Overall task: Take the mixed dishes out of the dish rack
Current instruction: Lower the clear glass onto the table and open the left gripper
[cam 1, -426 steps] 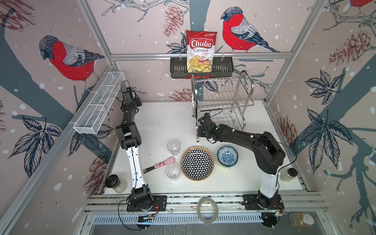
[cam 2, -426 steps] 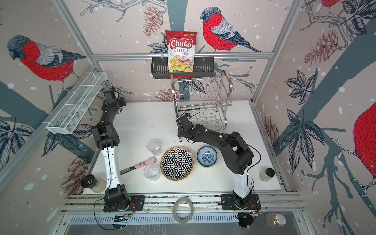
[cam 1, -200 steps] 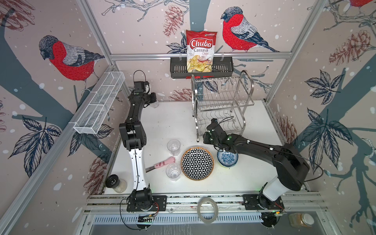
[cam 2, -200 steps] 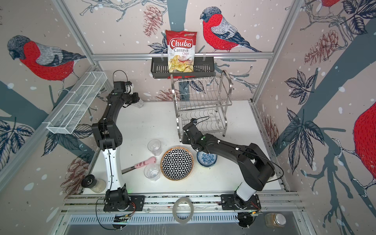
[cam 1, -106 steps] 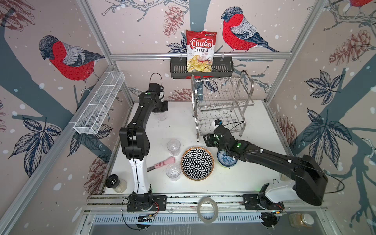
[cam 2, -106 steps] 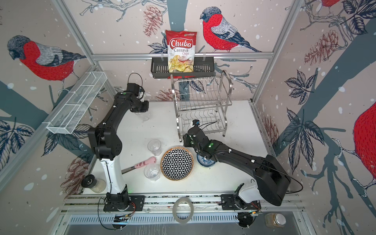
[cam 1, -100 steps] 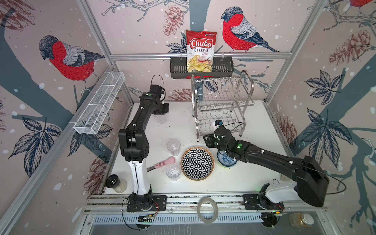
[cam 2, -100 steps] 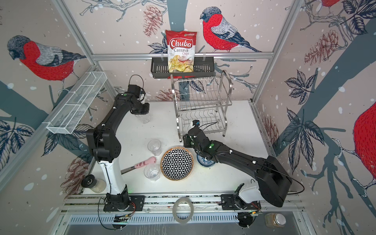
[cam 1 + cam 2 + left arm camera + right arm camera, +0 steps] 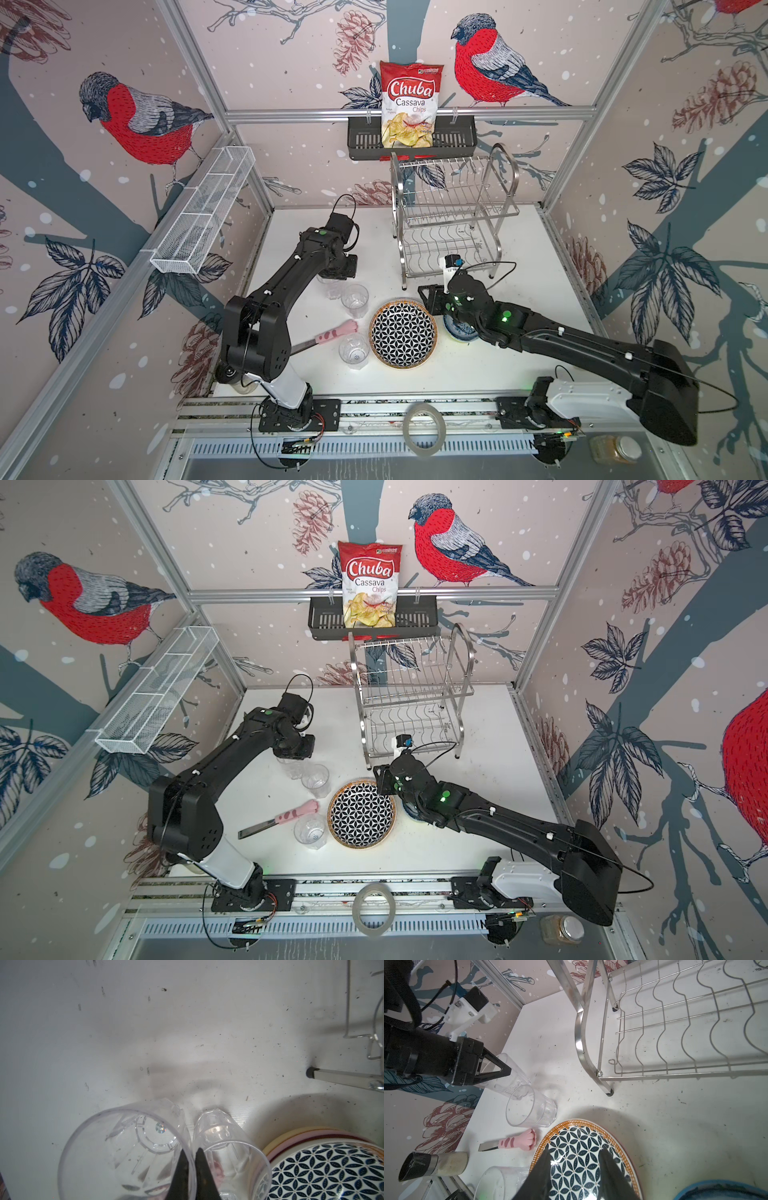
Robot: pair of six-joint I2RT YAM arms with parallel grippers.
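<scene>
The hanging glass comes down and back in my left gripper to the free tabletop [image 9: 326,305] beside the standing glass next. The gripper releases the hanging glass's rim there.
My left gripper [image 9: 192,1152] is shut on the rim of a clear glass [image 9: 124,1147], one finger inside and one outside. In both top views this glass [image 9: 328,286] [image 9: 293,769] hangs tilted low over the table beside a standing glass [image 9: 355,299] [image 9: 529,1107]. A third glass [image 9: 353,353] stands nearer the front. My right gripper [image 9: 575,1159] is open and holds nothing above the geometric plate [image 9: 577,1140] [image 9: 402,332]. The blue bowl [image 9: 459,332] lies mostly under the right arm. The dish rack [image 9: 453,216] [image 9: 411,696] shows bare shelves.
A pink cat-paw utensil [image 9: 332,334] lies between the glasses. A pink plate rim [image 9: 311,1133] shows under the geometric plate. A black wall basket [image 9: 411,141] with a chips bag hangs above the rack. A white mesh basket [image 9: 203,216] lines the left wall.
My left arm has brought its glass from the back left corner forward to beside the standing glass. My right gripper has come from the rack to over the bowl and plate, its jaws widening.
</scene>
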